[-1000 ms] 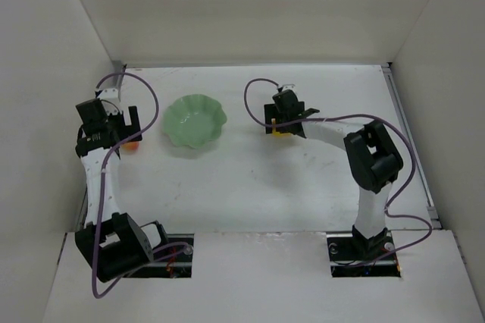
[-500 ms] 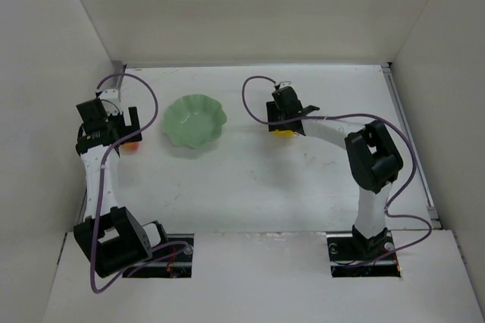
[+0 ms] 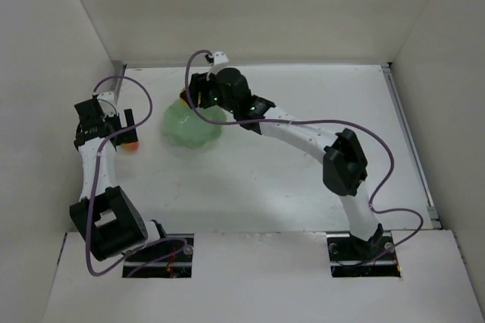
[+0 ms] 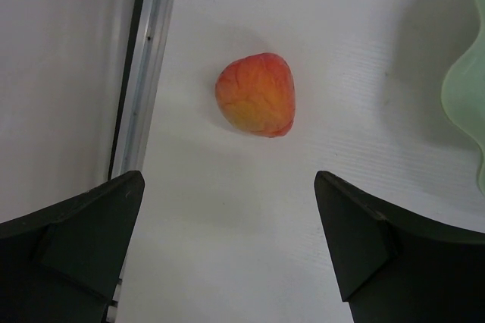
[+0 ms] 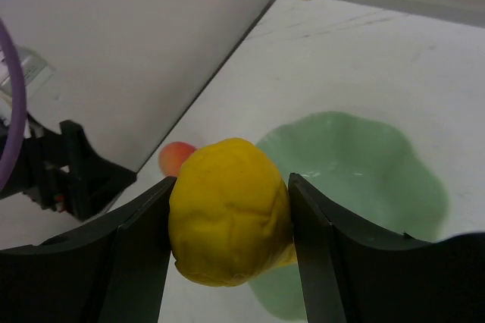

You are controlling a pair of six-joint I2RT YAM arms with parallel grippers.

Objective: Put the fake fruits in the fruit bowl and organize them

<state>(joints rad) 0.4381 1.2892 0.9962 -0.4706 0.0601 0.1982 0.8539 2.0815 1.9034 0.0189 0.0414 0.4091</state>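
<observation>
The orange-red peach [image 3: 131, 143] is on the tabletop below my open fingers, so I will lower my left gripper around the peach's rounded sides and close it.
The yellow pear [image 5: 227, 213] hangs above the table with my right gripper [image 5: 229, 194] shut on it, one finger pressed against each side. Below it lies the mint-green fruit bowl [image 5: 364, 164], with nothing in it. From above, the right gripper [image 3: 194, 100] hovers over the bowl's [image 3: 191, 130] far rim. The orange-red peach [image 4: 256, 94] rests on the table left of the bowl, near the side rail. My left gripper [image 4: 229, 186] stands open just short of the peach, which is apart from both fingers. In the top view the peach [image 3: 131, 143] sits beside the left gripper [image 3: 114, 124].
A metal rail [image 4: 140, 73] and the white side wall run close to the left of the peach. The bowl's scalloped edge [image 4: 464, 95] lies to the right of the left gripper. The right arm [image 3: 303, 130] stretches across the middle of the table.
The right gripper closed on the pear at the table's centre-right, then carried it left until it hung over the bowl. The left arm has barely moved.
</observation>
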